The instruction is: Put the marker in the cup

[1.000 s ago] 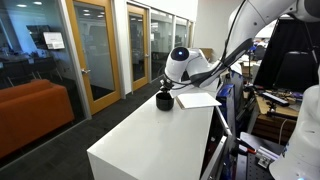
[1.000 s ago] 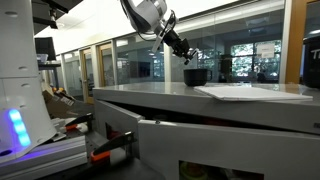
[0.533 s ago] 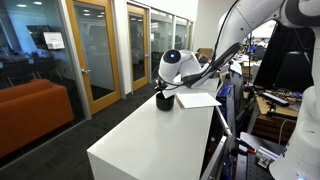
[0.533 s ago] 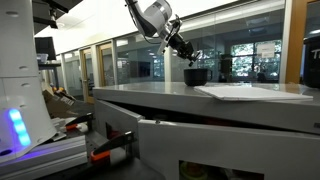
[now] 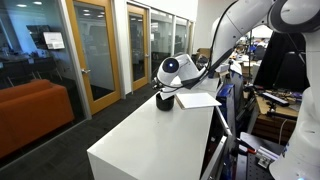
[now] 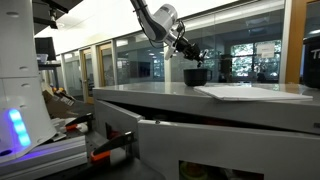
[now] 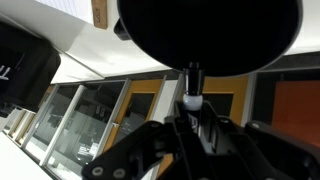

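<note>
My gripper should move back and down toward the cup's dark opening to let go of the marker, because the marker's tip is still close by the cup's rim.
The cup is short, round and black and stands on the white table near its far end; it also shows in an exterior view. My gripper hangs just above the cup, as it also does in an exterior view. In the wrist view the gripper is shut on the marker, a thin black stick with a white band. Its tip points into the cup's dark opening. The marker is too small to make out in both exterior views.
A white sheet of paper lies on the table beside the cup; it also shows in an exterior view. Glass office walls stand behind. Equipment and cables sit past the table's side edge.
My gripper has moved down and closer to the cup, with the marker still held in it. The cup and the paper have not moved.
</note>
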Controlling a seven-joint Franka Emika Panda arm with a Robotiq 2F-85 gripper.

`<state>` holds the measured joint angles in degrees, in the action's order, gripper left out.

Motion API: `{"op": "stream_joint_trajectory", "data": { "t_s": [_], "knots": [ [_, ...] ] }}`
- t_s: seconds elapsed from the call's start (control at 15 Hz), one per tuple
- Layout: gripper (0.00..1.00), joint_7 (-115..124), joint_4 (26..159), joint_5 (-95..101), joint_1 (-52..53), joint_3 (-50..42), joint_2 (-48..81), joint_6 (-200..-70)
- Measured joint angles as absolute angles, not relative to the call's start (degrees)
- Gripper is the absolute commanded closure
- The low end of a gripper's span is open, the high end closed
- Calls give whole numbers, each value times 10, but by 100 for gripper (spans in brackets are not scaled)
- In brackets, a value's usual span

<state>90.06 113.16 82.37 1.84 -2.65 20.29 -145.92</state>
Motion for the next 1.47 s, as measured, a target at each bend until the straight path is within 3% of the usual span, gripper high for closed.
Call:
{"op": "stream_joint_trajectory", "data": {
  "t_s": [0.73,1.47],
  "knots": [
    [95,1029,1141,927,35,-22,183,-1429],
    [95,1081,1272,929,34,-10,103,-1408]
  ]
}}
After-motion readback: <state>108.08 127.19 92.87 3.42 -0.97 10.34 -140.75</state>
